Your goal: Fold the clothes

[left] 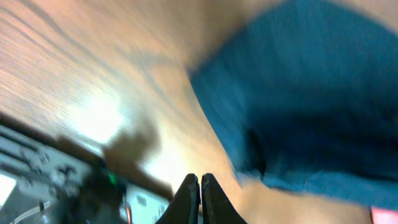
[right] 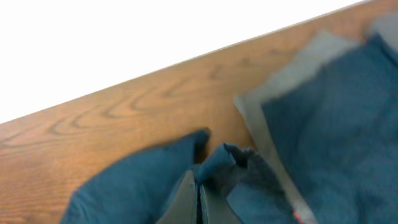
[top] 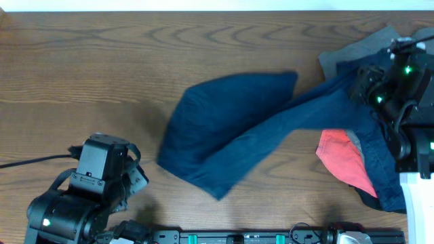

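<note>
I need to move my empty left gripper outward next, toward the navy garment's side edge [top: 173, 129] [left: 239, 45], and open its shut fingers, since that edge lies outward of it.
A dark navy shorts-like garment [top: 227, 129] lies wrinkled across the middle of the table, with one end drawn out toward the right. My right gripper [right: 198, 177] is shut on that end of the navy cloth [right: 217, 163], which bunches up at its fingertips; in the overhead view the right gripper [top: 361, 87] sits over the pile at the right. My left gripper [left: 199, 180] is shut with nothing in it, high above bare wood and left of the garment's near edge [left: 311, 112]. The left arm [top: 102, 176] is at the front left.
A pile of other clothes lies at the right edge: a grey piece [top: 359, 47], a red one [top: 342, 159] and more navy cloth [top: 383, 176]. A black equipment rail [top: 271, 237] runs along the front edge. Bare wooden table [top: 88, 74] shows to the left and at the back.
</note>
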Motion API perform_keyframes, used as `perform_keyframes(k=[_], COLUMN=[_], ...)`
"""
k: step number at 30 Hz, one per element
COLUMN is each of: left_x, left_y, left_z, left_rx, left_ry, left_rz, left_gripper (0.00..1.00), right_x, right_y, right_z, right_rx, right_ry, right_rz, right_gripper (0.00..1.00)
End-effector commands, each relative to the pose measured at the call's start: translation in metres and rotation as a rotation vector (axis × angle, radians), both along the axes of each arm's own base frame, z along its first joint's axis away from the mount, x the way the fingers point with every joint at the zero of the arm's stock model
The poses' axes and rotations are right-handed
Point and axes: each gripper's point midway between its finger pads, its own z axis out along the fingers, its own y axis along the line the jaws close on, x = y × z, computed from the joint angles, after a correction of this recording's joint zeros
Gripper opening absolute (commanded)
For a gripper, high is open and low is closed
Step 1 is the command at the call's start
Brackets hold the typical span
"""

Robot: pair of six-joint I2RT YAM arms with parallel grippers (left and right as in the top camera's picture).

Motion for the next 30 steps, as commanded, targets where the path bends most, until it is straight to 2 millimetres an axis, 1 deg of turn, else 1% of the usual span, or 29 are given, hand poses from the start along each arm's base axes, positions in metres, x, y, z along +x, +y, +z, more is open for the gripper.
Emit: perform_keyframes(k=[1, 3, 6, 8, 10, 14, 15, 17, 18, 19, 23, 25, 27, 30], left_x=[0.021, 0.030, 0.038, 0.041, 0.045, 0.057, 0.061, 0.070, 0.076, 0.083, 0.117, 0.130, 0.133, 0.127], left_y=[0.026, 0.019, 0.005, -0.005, -0.018, -0.043, -0.048, -0.052, -0.054, -0.056, -0.076, -0.081, -0.084, -0.086], left_z=[0.012, 0.010, 0.000, -0.010, -0.021, -0.046, -0.053, -0.065, -0.071, -0.078, -0.105, -0.125, -0.144, -0.170], left_rx=[0.119, 0.097, 0.055, 0.023, -0.023, -0.101, -0.111, -0.105, -0.100, -0.093, -0.102, -0.093, -0.094, -0.098], left_ry=[-0.090, -0.093, -0.040, 0.011, 0.070, 0.176, 0.196, 0.233, 0.245, 0.257, 0.264, 0.289, 0.342, 0.446], left_rz=[0.126, 0.117, 0.087, 0.065, 0.038, -0.017, -0.035, -0.037, -0.042, -0.053, -0.185, -0.213, -0.214, -0.211], left_gripper=[0.06, 0.06, 0.06, 0.06, 0.06, 0.07, 0.13, 0.36, 0.43, 0.46, 0.46, 0.45, 0.44, 0.45], right_x=[0.019, 0.026, 0.031, 0.032, 0.031, 0.025, 0.023, 0.019, 0.017, 0.014, 0.005, 0.002, -0.001, -0.006], right_y=[0.017, 0.026, 0.033, 0.032, 0.024, 0.009, 0.006, 0.002, -0.001, -0.003, -0.012, -0.013, -0.013, -0.016], right_z=[-0.009, -0.028, -0.057, -0.073, -0.084, -0.091, -0.092, -0.095, -0.097, -0.099, -0.104, -0.106, -0.108, -0.111], right_rx=[-0.027, -0.025, -0.024, -0.036, -0.059, -0.114, -0.125, -0.141, -0.144, -0.149, -0.161, -0.162, -0.155, -0.157], right_ry=[0.016, 0.075, 0.171, 0.226, 0.271, 0.314, 0.322, 0.343, 0.357, 0.371, 0.412, 0.425, 0.440, 0.465], right_rz=[0.099, 0.123, 0.143, 0.132, 0.100, 0.029, 0.017, 0.000, -0.013, -0.028, -0.086, -0.088, -0.098, -0.105], right_gripper=[0.01, 0.01, 0.01, 0.01, 0.01, 0.01, 0.01, 0.01, 0.01, 0.01, 0.01, 0.01, 0.01, 0.01])
